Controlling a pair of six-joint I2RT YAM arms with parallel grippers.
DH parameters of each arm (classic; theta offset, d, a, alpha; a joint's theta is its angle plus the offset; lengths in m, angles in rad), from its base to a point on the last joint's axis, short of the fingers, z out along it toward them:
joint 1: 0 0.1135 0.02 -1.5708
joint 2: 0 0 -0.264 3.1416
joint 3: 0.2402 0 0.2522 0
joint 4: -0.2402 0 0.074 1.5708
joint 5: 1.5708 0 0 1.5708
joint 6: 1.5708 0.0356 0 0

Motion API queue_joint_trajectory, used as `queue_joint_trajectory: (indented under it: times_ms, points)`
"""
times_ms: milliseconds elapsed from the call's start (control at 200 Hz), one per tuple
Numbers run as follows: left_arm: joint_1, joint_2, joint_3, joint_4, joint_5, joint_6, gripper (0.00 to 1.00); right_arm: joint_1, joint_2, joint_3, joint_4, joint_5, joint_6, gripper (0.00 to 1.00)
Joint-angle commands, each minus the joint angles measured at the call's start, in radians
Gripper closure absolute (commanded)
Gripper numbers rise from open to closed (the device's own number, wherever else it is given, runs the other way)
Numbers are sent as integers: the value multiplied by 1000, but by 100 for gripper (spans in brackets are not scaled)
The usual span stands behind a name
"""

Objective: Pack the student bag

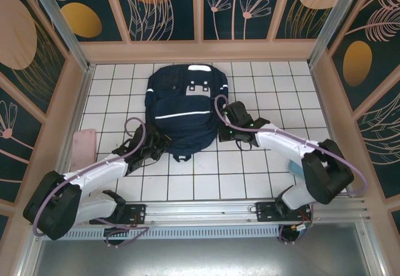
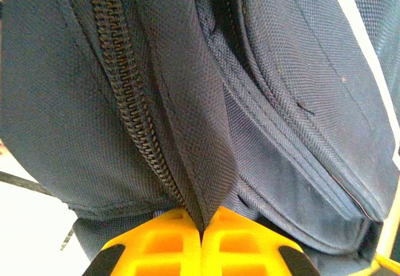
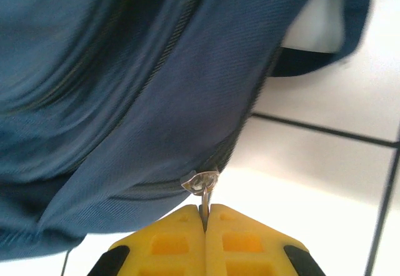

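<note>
My right gripper will next pull the metal pull outward along the zipper track (image 2: 128, 95), which goes on along the bag's edge toward the side strap, and then let go of the pull.
The navy student bag (image 1: 185, 110) lies flat on the white tiled table, its top toward the front edge. At the bag's lower left edge my left gripper (image 1: 152, 146) is shut on a fold of bag fabric (image 2: 206, 163) beside a dark zipper track (image 2: 128, 95). My right gripper (image 1: 229, 130) sits at the bag's right edge. Its yellow fingers (image 3: 181, 235) are shut on the metal zipper pull (image 3: 202, 188) of the bag (image 3: 125, 88).
A pale pink flat object (image 1: 83, 146) lies at the table's left edge near the left arm. A small blue thing (image 1: 297, 169) shows by the right arm's elbow. Wooden walls ring the tiled surface (image 1: 262, 88).
</note>
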Motion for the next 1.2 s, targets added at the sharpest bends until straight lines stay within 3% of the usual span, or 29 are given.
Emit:
queue_joint_trajectory:
  times_ms: [0,90,265,400,500,881,1191]
  points:
    - [37,19,71,-30,-52,86,99,48,-97,-36,-16,-159,-32,100]
    - [58,39,88,-41,-48,107,100,76,-141,-60,5,-183,-31,100]
    - [80,38,68,-55,-48,105,100,40,-122,-48,-56,118,-7,100]
    - [100,10,35,-72,-54,103,100,-53,-59,-23,-52,229,5,100]
    - [111,-2,22,-85,-58,107,100,-104,-14,5,-12,213,-15,100]
    - [126,32,45,-129,-51,164,100,-259,180,173,26,-29,-123,100]
    - [128,29,54,-137,-34,180,100,-313,260,252,34,50,-23,100]
